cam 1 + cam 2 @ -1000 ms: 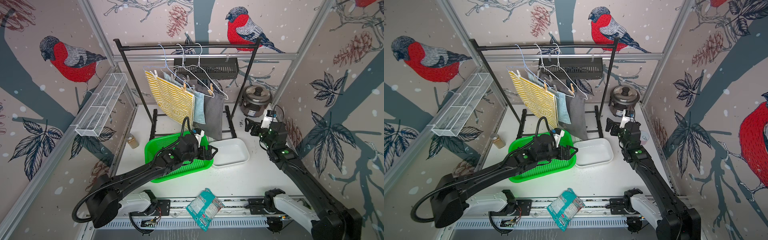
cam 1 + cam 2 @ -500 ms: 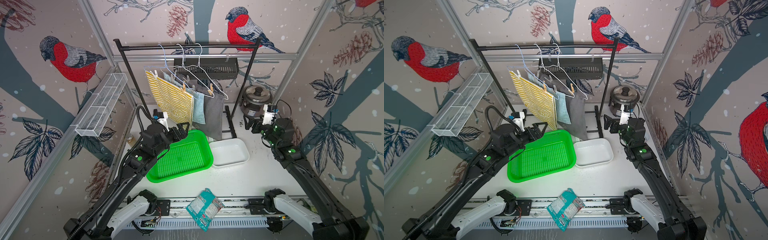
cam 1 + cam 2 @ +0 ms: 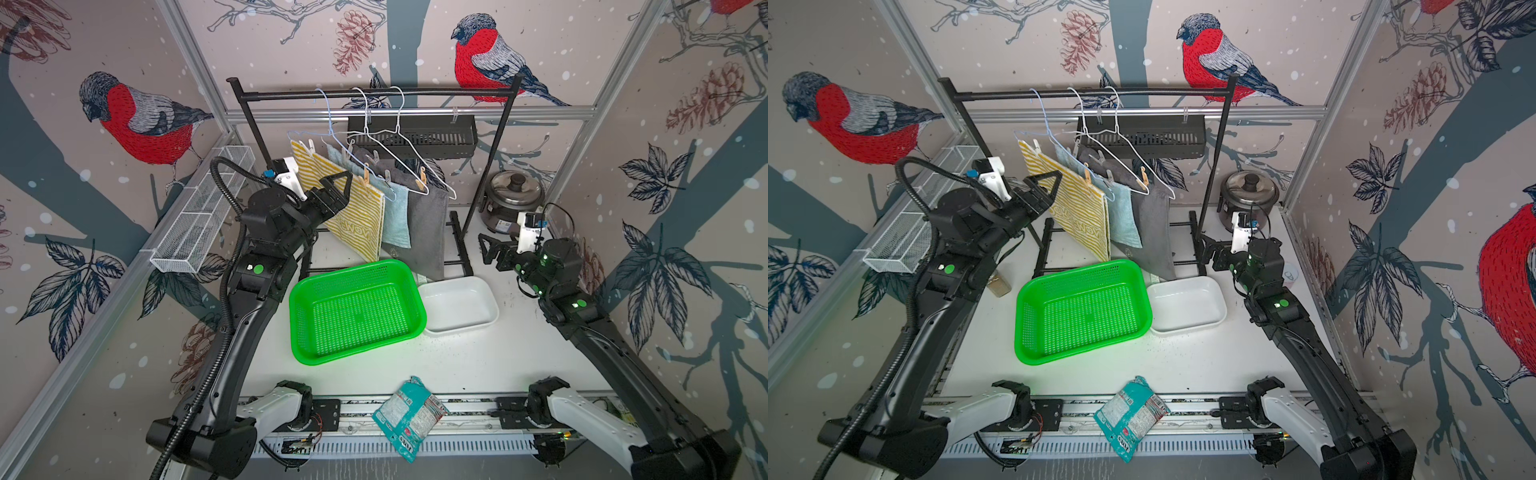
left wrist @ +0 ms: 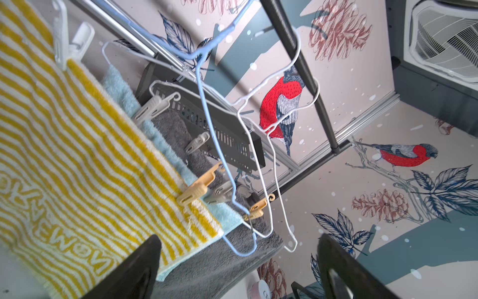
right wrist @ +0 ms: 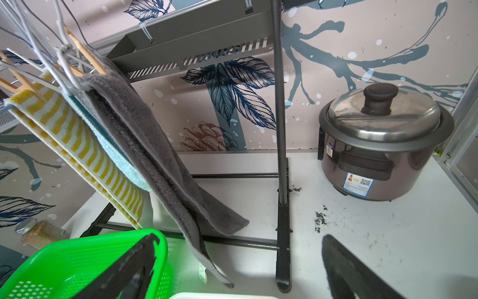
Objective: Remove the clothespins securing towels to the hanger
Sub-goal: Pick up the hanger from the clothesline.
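Observation:
My open left gripper rises outward to the blue hanger's neck below its hook (image 3: 330,130) (image 4: 200,53) next and closes there, since that neck lies higher and outward of it.
Three towels hang from wire hangers (image 3: 399,137) on the black rack (image 3: 286,94): yellow-striped (image 3: 345,203), light blue (image 3: 397,220), dark grey (image 3: 428,232). In the left wrist view several clothespins grip their top edges: a white one (image 4: 69,46), grey ones (image 4: 152,108), tan ones (image 4: 199,186). My left gripper (image 3: 343,187) is open, raised beside the yellow towel's face, and holds nothing; its fingers (image 4: 139,266) frame the towels' upper corner. My right gripper (image 3: 488,251) is open and empty, low to the right of the rack post, apart from the grey towel (image 5: 155,155).
A green basket (image 3: 357,309) and a white tray (image 3: 457,305) sit below the towels. A rice cooker (image 3: 513,199) stands back right, a jar (image 3: 998,284) by the rack's left foot, and a snack packet (image 3: 409,415) at the front edge. A white wire basket (image 3: 203,216) hangs on the left wall.
My left arm lifted out of the green basket and swung up and left to the yellow towel. My right gripper shifted slightly left toward the rack.

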